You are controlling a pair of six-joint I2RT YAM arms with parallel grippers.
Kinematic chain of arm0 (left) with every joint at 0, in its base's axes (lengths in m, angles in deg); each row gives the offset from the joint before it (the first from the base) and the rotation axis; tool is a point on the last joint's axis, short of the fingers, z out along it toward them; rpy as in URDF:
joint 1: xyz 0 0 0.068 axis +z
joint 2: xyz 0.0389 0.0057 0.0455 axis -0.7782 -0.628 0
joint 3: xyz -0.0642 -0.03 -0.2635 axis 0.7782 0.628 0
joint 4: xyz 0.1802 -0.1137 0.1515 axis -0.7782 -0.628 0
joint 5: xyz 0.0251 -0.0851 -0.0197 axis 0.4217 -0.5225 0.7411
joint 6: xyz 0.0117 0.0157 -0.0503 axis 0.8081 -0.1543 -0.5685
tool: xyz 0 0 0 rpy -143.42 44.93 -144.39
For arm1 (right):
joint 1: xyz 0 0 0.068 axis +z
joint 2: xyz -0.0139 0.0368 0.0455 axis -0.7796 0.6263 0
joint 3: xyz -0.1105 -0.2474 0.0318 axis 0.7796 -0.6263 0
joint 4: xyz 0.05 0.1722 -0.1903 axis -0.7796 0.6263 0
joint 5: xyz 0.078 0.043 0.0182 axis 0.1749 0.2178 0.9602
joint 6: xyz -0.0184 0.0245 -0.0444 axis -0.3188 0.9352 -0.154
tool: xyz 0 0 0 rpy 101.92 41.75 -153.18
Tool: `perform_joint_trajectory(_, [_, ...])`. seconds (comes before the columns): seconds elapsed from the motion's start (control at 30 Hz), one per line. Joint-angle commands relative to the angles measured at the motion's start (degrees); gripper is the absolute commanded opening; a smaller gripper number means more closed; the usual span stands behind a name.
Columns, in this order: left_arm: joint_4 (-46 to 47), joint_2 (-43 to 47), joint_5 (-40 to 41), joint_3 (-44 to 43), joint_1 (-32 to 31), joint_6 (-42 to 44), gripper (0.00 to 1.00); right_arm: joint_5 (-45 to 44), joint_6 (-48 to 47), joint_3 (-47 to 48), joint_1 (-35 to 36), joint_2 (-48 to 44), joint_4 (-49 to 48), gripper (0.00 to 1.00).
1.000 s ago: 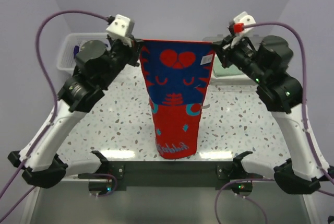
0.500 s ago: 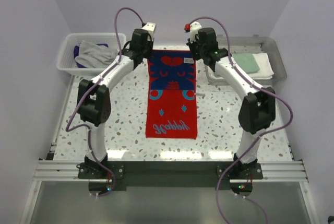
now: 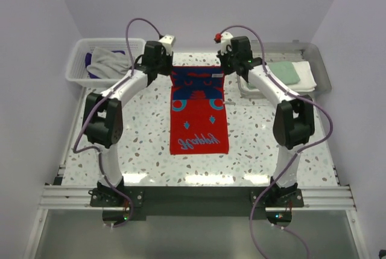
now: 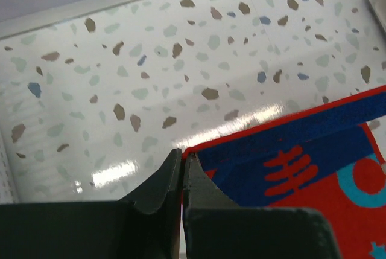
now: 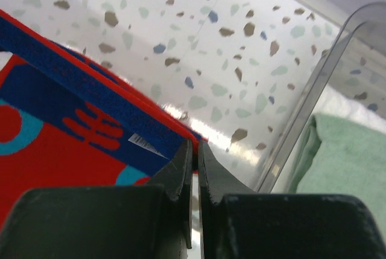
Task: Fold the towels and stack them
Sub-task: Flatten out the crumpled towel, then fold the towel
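The towel's near half is uncovered, so my left gripper will next pull its corner of the towel back and then down onto the near corner of the same long edge (image 3: pixel 172 152) and let go of it.
The turquoise-and-red patterned towel (image 3: pixel 199 132) lies lengthwise on the speckled table, its far end raised off the surface. My left gripper (image 3: pixel 170 73) is shut on the far left corner; in the left wrist view the jaws (image 4: pixel 183 154) pinch the red-edged corner of the towel (image 4: pixel 301 168). On the far right corner my right gripper (image 3: pixel 222 69) is shut too, and the right wrist view shows its jaws (image 5: pixel 195 144) closed on the towel (image 5: pixel 60 144). A grey towel (image 3: pixel 111 61) and a dark purple one (image 3: pixel 91 61) sit in the basket. A mint green towel (image 3: pixel 283 72) lies on a white towel (image 3: pixel 306 76) in the tray.
The white slatted basket (image 3: pixel 77 72) stands at the far left corner. The clear grey tray (image 3: pixel 321 69) stands at the far right, its wall (image 5: pixel 319 84) close to my right gripper. The back wall is just behind both grippers.
The towel hung high between both grippers a second ago. It then came down flat on the table. Its far end now rises and draws slightly nearer with both grippers.
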Motion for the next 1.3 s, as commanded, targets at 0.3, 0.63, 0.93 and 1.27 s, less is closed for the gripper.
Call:
perform_joint_trajectory(0.3, [-9.25, 21.65, -5.12, 21.25, 1.59, -4.41, 0.0, 2.2, 7.27, -13.26, -1.4, -17.2, 17.25, 0.0])
perform_joint_trajectory(0.63, [-14.36, 32.1, -8.02, 37.16, -1.3, -10.73, 0.0, 4.48, 16.41, -26.7, -1.4, -25.55, 21.48, 0.0])
perform_joint_trajectory(0.93, [-16.11, 36.33, -6.27, 40.51, -5.62, -13.82, 0.0, 6.33, 18.52, -32.24, -1.32, -29.42, 22.89, 0.0])
perform_joint_trajectory(1.27, [-21.12, 40.99, -3.98, 40.25, -6.23, -13.03, 0.0, 6.51, 17.82, -31.46, -1.32, -34.17, 27.72, 0.0])
